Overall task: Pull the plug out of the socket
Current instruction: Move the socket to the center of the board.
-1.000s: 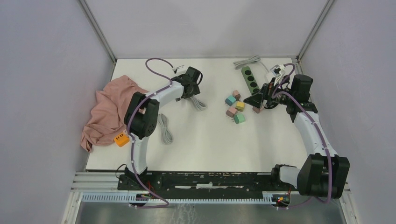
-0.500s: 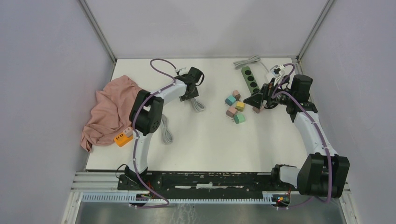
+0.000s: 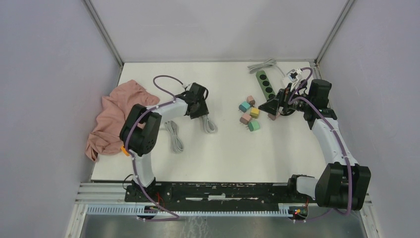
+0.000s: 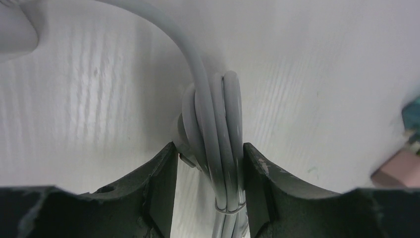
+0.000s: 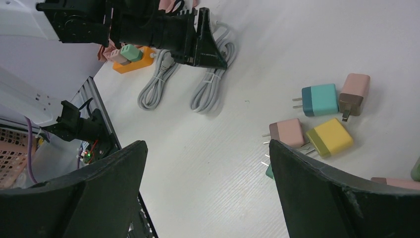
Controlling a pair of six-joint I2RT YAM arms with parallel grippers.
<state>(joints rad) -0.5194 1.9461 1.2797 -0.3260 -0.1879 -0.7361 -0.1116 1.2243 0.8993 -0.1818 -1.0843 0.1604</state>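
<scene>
My left gripper carries the cable bundle back and to the right in the top view next, since empty table shows on the near side of the loose plugs.
An orange socket point(image 5: 132, 63) with a green plug point(image 5: 130, 51) and a pink plug point(image 5: 115, 53) in it lies by the cloth at the left; in the top view only a sliver of the socket point(image 3: 123, 149) shows behind the left arm. My left gripper point(image 4: 209, 148) is far from it, just above the table, shut on a tied grey cable bundle point(image 4: 218, 114) that runs between its fingers. From above, this gripper point(image 3: 202, 113) sits at the bundle's far end point(image 3: 210, 124). My right gripper point(image 5: 207, 144) hangs open above the table, holding nothing, near the loose plugs.
Several loose coloured plugs point(image 3: 249, 114) lie mid-right, with a dark green power strip point(image 3: 265, 84) and a white adapter point(image 3: 293, 75) behind them. A second grey cable bundle point(image 3: 173, 136) lies near the left arm. A pink cloth point(image 3: 116, 116) covers the left edge.
My left gripper has carried the cable bundle nearer, toward the front of the table, and its jaws have stayed shut on it. The right arm has stayed still.
</scene>
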